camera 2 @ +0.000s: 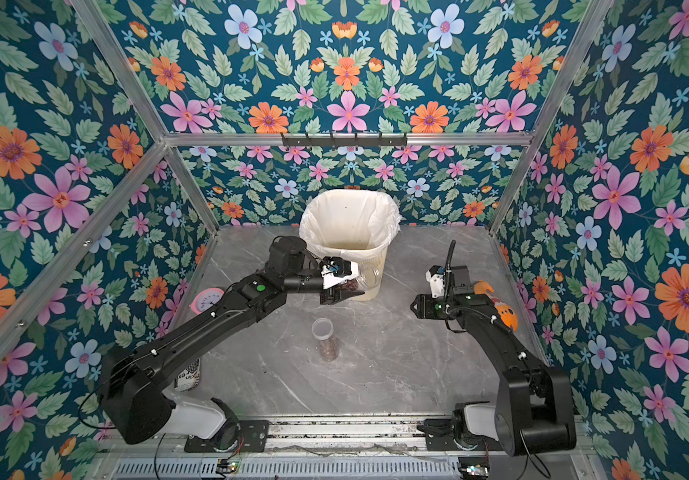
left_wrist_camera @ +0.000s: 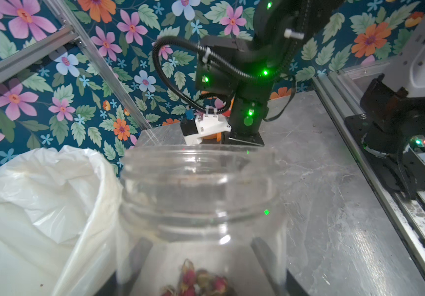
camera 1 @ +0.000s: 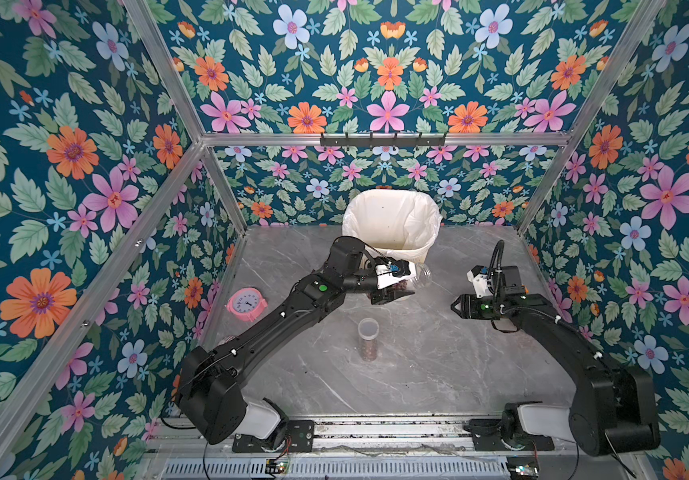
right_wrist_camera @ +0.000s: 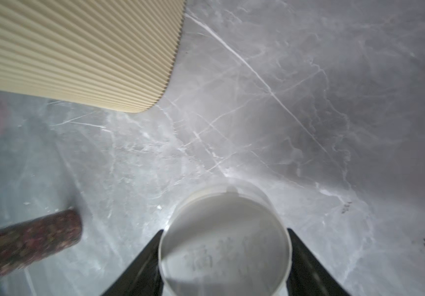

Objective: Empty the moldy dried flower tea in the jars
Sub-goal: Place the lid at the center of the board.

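Observation:
The right gripper brings the flat white lid down onto the bare tabletop below it next and releases, since that spot is clear of the bin (camera 1: 392, 199) and the narrower jar.
My left gripper (camera 1: 392, 291) (camera 2: 340, 293) (left_wrist_camera: 201, 246) is shut on the wider clear jar (camera 1: 419, 277) (camera 2: 365, 279) (left_wrist_camera: 201, 184). The jar has no lid, is tipped on its side, and its mouth lies beside the cream bin (camera 1: 392, 199) (camera 2: 347, 199). A few reddish buds of dried flower tea (left_wrist_camera: 196, 282) lie deep inside it. The narrower jar (camera 1: 368, 345) (camera 2: 325, 338) (right_wrist_camera: 26, 243) stands upright mid-table and holds tea. My right gripper (camera 1: 457, 307) (camera 2: 417, 305) (right_wrist_camera: 224, 230) is shut on the flat white lid (right_wrist_camera: 224, 246) above the table, right of the bin.
The bin's ribbed wall (right_wrist_camera: 78, 51) and white liner (left_wrist_camera: 39, 192) stand at the back centre. A pink clock (camera 1: 246, 304) (camera 2: 205, 300) leans near the left wall. A printed can (camera 2: 188, 376) sits behind the left arm. Metal rails (camera 1: 376, 432) run along the front edge.

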### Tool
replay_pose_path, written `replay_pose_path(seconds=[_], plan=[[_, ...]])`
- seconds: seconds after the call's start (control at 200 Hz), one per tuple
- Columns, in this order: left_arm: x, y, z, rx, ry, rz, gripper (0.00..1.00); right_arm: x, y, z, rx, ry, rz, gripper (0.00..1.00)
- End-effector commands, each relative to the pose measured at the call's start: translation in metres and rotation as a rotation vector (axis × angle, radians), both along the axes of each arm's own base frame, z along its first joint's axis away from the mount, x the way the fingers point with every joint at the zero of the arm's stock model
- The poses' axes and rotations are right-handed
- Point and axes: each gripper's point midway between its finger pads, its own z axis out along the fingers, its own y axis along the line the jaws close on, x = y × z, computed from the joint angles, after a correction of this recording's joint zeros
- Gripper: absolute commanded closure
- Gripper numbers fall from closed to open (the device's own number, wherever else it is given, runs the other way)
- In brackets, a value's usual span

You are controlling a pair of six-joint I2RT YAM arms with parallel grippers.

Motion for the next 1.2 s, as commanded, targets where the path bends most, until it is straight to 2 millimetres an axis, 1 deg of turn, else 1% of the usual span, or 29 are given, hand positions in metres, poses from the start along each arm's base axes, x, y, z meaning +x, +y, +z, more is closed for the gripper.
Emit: replay_pose_path(seconds=[0.0, 0.065, 0.1, 0.195, 0.265, 0.365, 0.435, 0.545, 0.665, 0.705, 0.745, 0.775, 0.905, 0.985, 1.105, 1.195], plan=[[0.014, 0.007, 0.02, -0.07, 0.006, 0.061, 0.54, 0.01, -0.005, -0.014, -0.048, 0.004, -0.047, 0.52], [0.02, 0.012, 0.025, -0.093, 0.018, 0.09, 0.54, 0.011, -0.003, -0.023, -0.058, 0.02, -0.059, 0.5], [0.023, 0.016, 0.028, -0.102, 0.019, 0.102, 0.54, 0.008, -0.004, -0.028, -0.089, 0.055, -0.055, 0.49], [0.031, 0.023, 0.032, -0.115, 0.025, 0.136, 0.54, 0.009, -0.004, -0.037, -0.145, 0.089, -0.041, 0.46], [0.033, 0.026, 0.036, -0.131, 0.028, 0.153, 0.54, 0.008, -0.009, -0.044, -0.171, 0.125, -0.059, 0.45], [0.035, 0.032, 0.042, -0.15, 0.018, 0.171, 0.53, 0.004, -0.01, -0.054, -0.187, 0.172, -0.057, 0.42], [0.037, 0.036, 0.042, -0.155, 0.017, 0.18, 0.53, 0.002, -0.01, -0.06, -0.194, 0.203, -0.052, 0.41], [0.039, 0.041, 0.041, -0.159, 0.019, 0.189, 0.53, 0.002, -0.011, -0.064, -0.198, 0.23, -0.049, 0.38], [0.039, 0.044, 0.042, -0.165, 0.026, 0.19, 0.53, 0.001, -0.009, -0.064, -0.196, 0.236, -0.046, 0.3], [0.039, 0.045, 0.042, -0.166, 0.029, 0.192, 0.53, 0.0, -0.009, -0.064, -0.19, 0.238, -0.048, 0.23], [0.04, 0.045, 0.042, -0.167, 0.033, 0.195, 0.53, 0.001, -0.007, -0.061, -0.18, 0.226, -0.051, 0.17], [0.041, 0.046, 0.042, -0.168, 0.037, 0.197, 0.53, 0.001, -0.007, -0.057, -0.172, 0.215, -0.054, 0.15], [0.042, 0.046, 0.043, -0.172, 0.052, 0.205, 0.54, 0.004, 0.0, -0.04, -0.125, 0.171, -0.047, 0.14], [0.045, 0.045, 0.048, -0.187, 0.069, 0.216, 0.54, 0.005, 0.003, -0.025, -0.107, 0.142, -0.04, 0.14], [0.05, 0.044, 0.061, -0.227, 0.121, 0.236, 0.53, 0.003, 0.007, 0.008, -0.075, 0.068, -0.012, 0.16], [0.059, 0.042, 0.073, -0.274, 0.179, 0.27, 0.53, -0.001, 0.014, 0.044, -0.031, -0.018, 0.03, 0.16]])
